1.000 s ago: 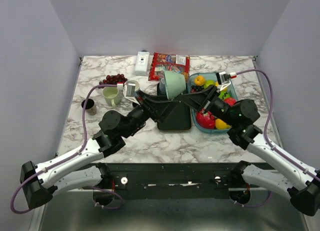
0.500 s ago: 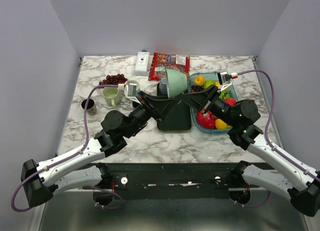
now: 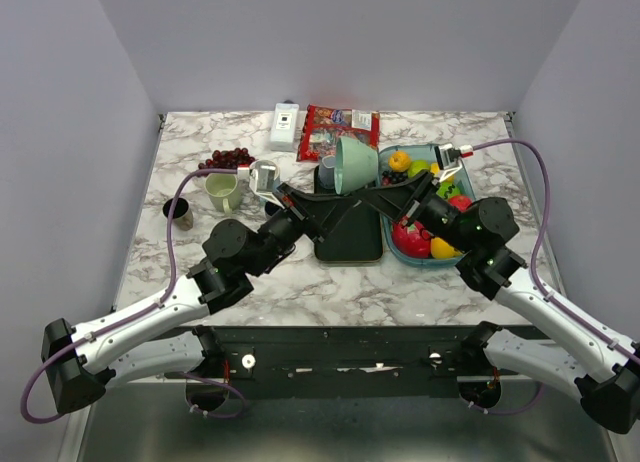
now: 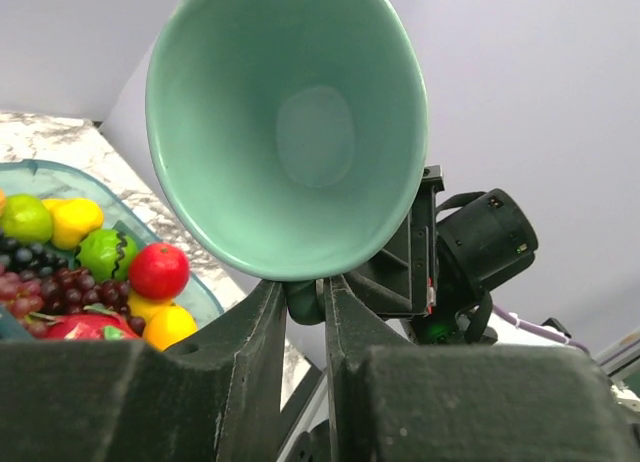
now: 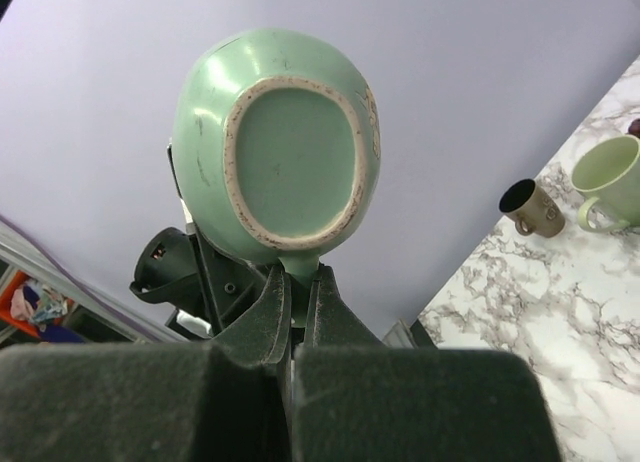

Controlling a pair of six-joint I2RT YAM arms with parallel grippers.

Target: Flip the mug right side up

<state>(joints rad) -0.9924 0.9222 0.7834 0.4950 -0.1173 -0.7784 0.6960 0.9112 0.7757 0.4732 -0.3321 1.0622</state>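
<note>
Next I will swing my left gripper left in the top view to the tabletop by the light green mug [image 3: 246, 208] below, righting the sideways teal mug, then lower and release it.
The teal mug [image 3: 356, 163] hangs in the air over the black tray [image 3: 350, 240], lying on its side. Both grippers hold it by its handle from below. My left gripper [image 3: 345, 195] comes in from the left and is shut on the handle. In the left wrist view the mug [image 4: 290, 132] shows its open mouth above that gripper [image 4: 304, 300]. My right gripper [image 3: 368, 194] comes in from the right and is also shut on the handle. In the right wrist view the mug [image 5: 280, 162] shows its unglazed base above that gripper [image 5: 298, 282].
A light green mug [image 3: 222, 190], a small brown cup [image 3: 179, 213], grapes [image 3: 228, 158] and a light blue mug [image 3: 263, 172] stand at the left. A white box [image 3: 285, 125] and a snack bag [image 3: 338, 130] lie at the back. A teal fruit tray [image 3: 424, 258] sits at the right.
The mug has shifted slightly to the right and up, turning a little, with my right gripper still closed on its handle and my left gripper now closed on it too. The arms have barely moved.
</note>
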